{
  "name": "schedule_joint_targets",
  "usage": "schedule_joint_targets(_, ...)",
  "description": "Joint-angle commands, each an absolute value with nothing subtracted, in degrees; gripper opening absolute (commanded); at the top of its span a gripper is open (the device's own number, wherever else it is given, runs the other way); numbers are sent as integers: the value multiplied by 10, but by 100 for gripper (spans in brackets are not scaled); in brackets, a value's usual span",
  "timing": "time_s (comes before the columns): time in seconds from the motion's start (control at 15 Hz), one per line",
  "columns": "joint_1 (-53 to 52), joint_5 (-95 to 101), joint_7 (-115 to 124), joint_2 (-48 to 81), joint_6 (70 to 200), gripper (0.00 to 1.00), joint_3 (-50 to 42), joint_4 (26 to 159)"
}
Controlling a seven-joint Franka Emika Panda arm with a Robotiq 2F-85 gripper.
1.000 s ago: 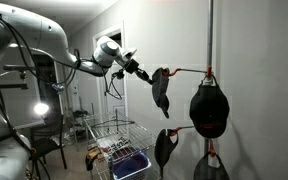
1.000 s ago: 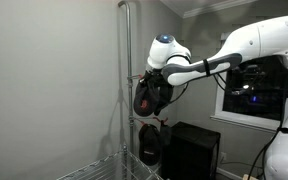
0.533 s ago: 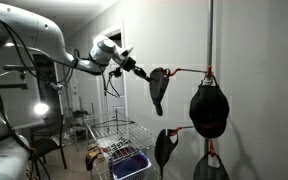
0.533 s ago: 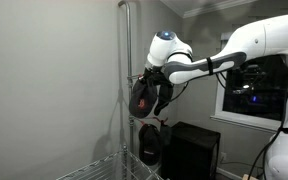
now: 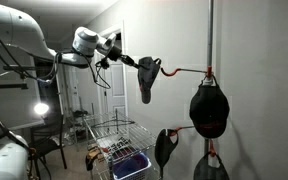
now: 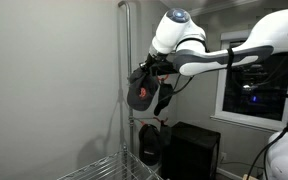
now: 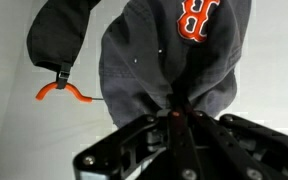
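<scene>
My gripper should move away from the pole [image 5: 211, 40], now that the cap is off the hook's tip. It needs to turn fingers-down over the wire basket [image 5: 125, 139] and release the cap there.
My gripper [image 5: 132, 64] is shut on a dark grey baseball cap [image 5: 147, 78] with a red letter B [image 7: 193, 17] on its front. I hold the cap in the air, level with an orange hook [image 5: 184, 70] on the metal pole [image 5: 211, 40], and off the hook's tip. In the wrist view the cap [image 7: 164, 50] fills the middle, pinched between my fingers [image 7: 176, 118], with the orange hook [image 7: 62, 92] at the left. In the exterior view from the opposite side the cap [image 6: 142, 90] hangs below my gripper [image 6: 154, 72].
Three more dark caps hang on the pole: one [image 5: 209, 108] on the same hook level, two lower [image 5: 165, 148] [image 5: 211, 166]. A wire rack [image 5: 119, 150] with a blue bin stands below. A chair and lamp are behind my arm. A dark cabinet [image 6: 194, 150] stands near a window.
My gripper has moved up and away from the pole with the cap in it. The cap has come off the orange hook and now hangs from my fingers.
</scene>
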State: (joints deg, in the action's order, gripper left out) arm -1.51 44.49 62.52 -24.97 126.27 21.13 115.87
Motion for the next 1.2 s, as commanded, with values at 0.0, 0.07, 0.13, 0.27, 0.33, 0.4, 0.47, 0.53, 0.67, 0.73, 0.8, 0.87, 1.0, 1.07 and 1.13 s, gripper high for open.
schedule_joint_targets(0.0, -19, 461, 646, -264, 1239, 3, 217, 1156)
schedule_joint_targets(0.07, -29, 445, 630, -264, 1239, 3, 213, 1157)
schedule_joint_targets(0.13, -34, 440, 626, -263, 1241, 4, 213, 1157)
schedule_joint_targets(0.27, -66, 387, 589, -252, 1249, 4, 202, 1155)
schedule_joint_targets(0.33, -81, 356, 570, -249, 1253, 4, 200, 1156)
schedule_joint_targets(0.4, -93, 326, 551, -244, 1254, 4, 200, 1156)
schedule_joint_targets(0.47, -102, 297, 534, -239, 1254, 4, 204, 1156)
schedule_joint_targets(0.53, -110, 267, 513, -233, 1252, 4, 206, 1154)
schedule_joint_targets(0.67, -124, 213, 470, -215, 1245, 3, 208, 1149)
schedule_joint_targets(0.73, -128, 191, 452, -200, 1242, 4, 209, 1147)
schedule_joint_targets(0.8, -131, 170, 432, -185, 1241, 4, 209, 1147)
schedule_joint_targets(0.87, -130, 156, 418, -165, 1237, 4, 211, 1144)
schedule_joint_targets(1.0, -131, 124, 390, -121, 1242, 3, 208, 1143)
schedule_joint_targets(1.07, -132, 109, 377, -100, 1238, 3, 208, 1140)
schedule_joint_targets(1.13, -133, 98, 369, -77, 1237, 4, 207, 1140)
